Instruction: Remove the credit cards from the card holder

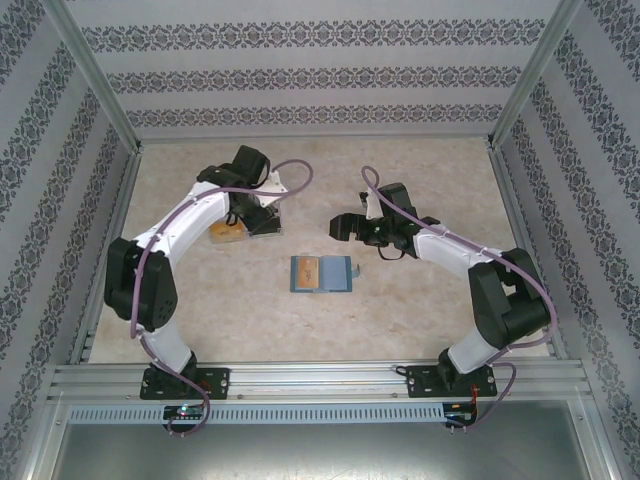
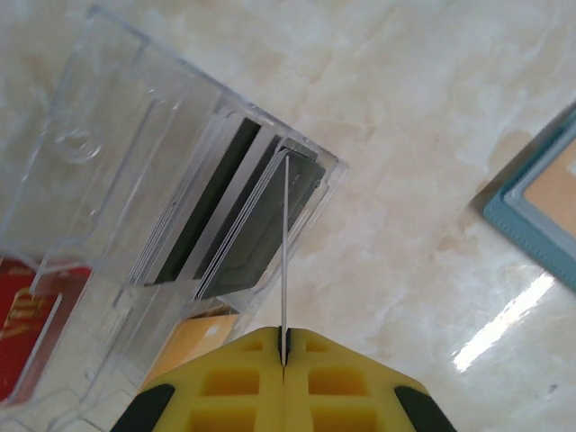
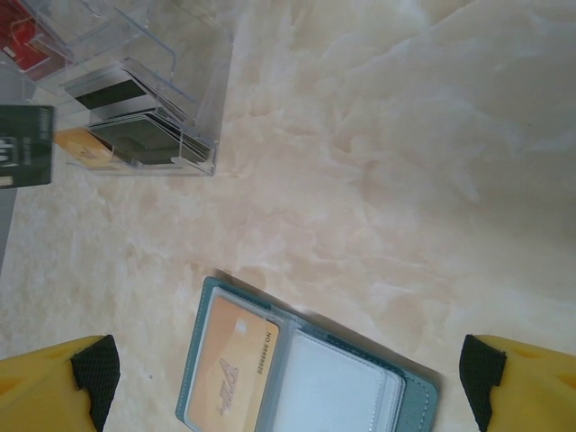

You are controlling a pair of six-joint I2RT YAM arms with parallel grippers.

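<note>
The thin card needs to go to the section of black cards, so my left gripper needs to turn and go down over that section, then let go of the card there.
The blue-grey card holder (image 1: 322,273) lies open on the table's middle, also seen in the right wrist view (image 3: 405,396) and at the right edge of the left wrist view (image 2: 531,211). A tan-orange credit card (image 3: 229,369) sits in its left panel; the right panel's clear sleeves look white. My right gripper (image 3: 288,387) hovers above the holder, open wide, nothing between its fingers. My left gripper (image 2: 284,346) is shut on a thin card (image 2: 285,252) seen edge-on, its face dark green, whose far end reaches the corner of the clear tray (image 2: 108,180).
The clear compartment tray (image 1: 262,228) stands at the left rear under my left gripper (image 1: 250,215). It holds black cards (image 2: 234,225), a red card (image 2: 22,315) and an orange card (image 2: 193,337). Patterned walls enclose the table.
</note>
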